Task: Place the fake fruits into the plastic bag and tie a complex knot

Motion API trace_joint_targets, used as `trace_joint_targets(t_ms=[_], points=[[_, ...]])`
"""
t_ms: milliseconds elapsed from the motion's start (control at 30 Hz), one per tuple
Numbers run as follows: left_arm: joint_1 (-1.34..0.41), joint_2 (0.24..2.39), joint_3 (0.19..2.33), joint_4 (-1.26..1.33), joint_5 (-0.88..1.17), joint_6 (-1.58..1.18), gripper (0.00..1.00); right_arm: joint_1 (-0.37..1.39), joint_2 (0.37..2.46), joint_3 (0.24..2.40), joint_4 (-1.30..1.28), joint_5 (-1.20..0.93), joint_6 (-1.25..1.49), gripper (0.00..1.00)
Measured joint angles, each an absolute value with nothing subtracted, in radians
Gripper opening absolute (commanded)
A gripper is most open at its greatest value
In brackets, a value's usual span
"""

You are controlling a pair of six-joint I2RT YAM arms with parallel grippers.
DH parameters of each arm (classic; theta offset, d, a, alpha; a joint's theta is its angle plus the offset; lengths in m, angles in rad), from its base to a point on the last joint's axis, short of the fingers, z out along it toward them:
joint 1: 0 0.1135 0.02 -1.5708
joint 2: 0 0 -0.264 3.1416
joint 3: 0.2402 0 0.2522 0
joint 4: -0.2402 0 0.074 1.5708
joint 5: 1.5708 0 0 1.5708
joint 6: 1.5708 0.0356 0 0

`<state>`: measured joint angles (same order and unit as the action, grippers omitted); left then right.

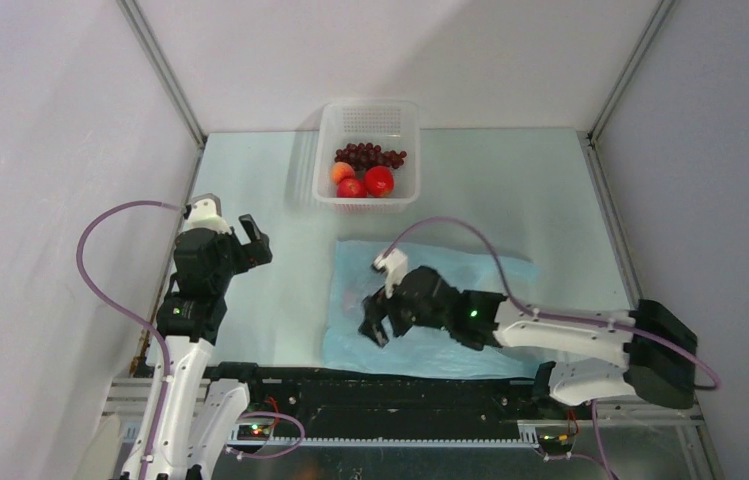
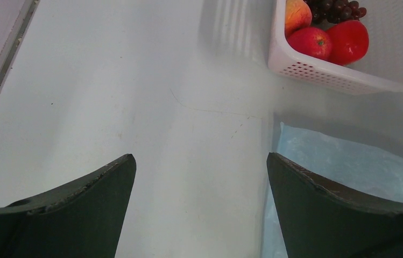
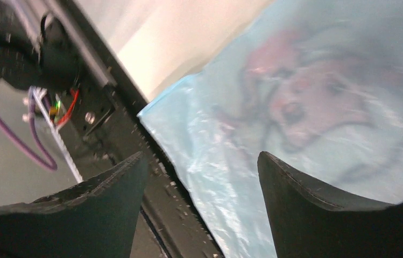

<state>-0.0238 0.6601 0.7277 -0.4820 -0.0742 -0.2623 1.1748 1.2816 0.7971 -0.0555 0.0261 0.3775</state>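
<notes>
My right gripper is open. It will next move across the bag [image 1: 430, 350], toward the right in the top view, and then go down onto the bag's top layer.
The light-blue plastic bag [image 1: 430, 350] lies flat on the table, its pink and black print blurred in the right wrist view [image 3: 306, 102]. No knot shows. The dark-red grapes [image 1: 370, 156], two red fruits [image 1: 379, 180] and the orange-peach fruit [image 1: 341, 171] sit in the white perforated basket [image 1: 368, 121]. The left wrist view shows the fruits [image 2: 348, 38] at the top right. My right gripper [image 1: 376, 325] is open and empty above the bag's near left part. My left gripper [image 1: 255, 240] is open and empty above bare table, left of the bag.
The black rail [image 1: 350, 385] runs along the table's near edge, right by the bag's front edge [image 3: 177, 161]. White walls with metal corner posts [image 1: 165, 75] close in the table at left, back and right.
</notes>
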Motion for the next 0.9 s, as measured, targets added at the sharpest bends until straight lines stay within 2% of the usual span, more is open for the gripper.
trace_joint_targets(t_ms=[200, 400, 567, 767, 800, 900], points=[[-0.026, 0.656, 0.728, -0.477, -0.028, -0.262, 0.99, 0.915, 1.095, 0.752, -0.166, -0.006, 0.467, 0.79], [-0.078, 0.665, 0.728, -0.466, 0.007, -0.273, 0.99, 0.574, 0.915, 0.529, -0.183, -0.148, 0.552, 0.77], [-0.178, 0.711, 0.725, -0.457, 0.039, -0.369, 0.99, 0.287, 0.839, 0.348, -0.182, -0.337, 0.602, 0.8], [-0.284, 0.757, 0.525, -0.285, 0.067, -0.569, 0.99, 0.059, 0.811, 0.226, -0.117, -0.528, 0.62, 0.77], [-0.293, 0.773, 0.496, -0.267, 0.064, -0.588, 0.92, 0.028, 0.811, 0.207, -0.105, -0.556, 0.624, 0.77], [-0.317, 0.857, 0.429, -0.226, 0.054, -0.637, 0.84, -0.034, 0.818, 0.167, -0.073, -0.604, 0.629, 0.76]])
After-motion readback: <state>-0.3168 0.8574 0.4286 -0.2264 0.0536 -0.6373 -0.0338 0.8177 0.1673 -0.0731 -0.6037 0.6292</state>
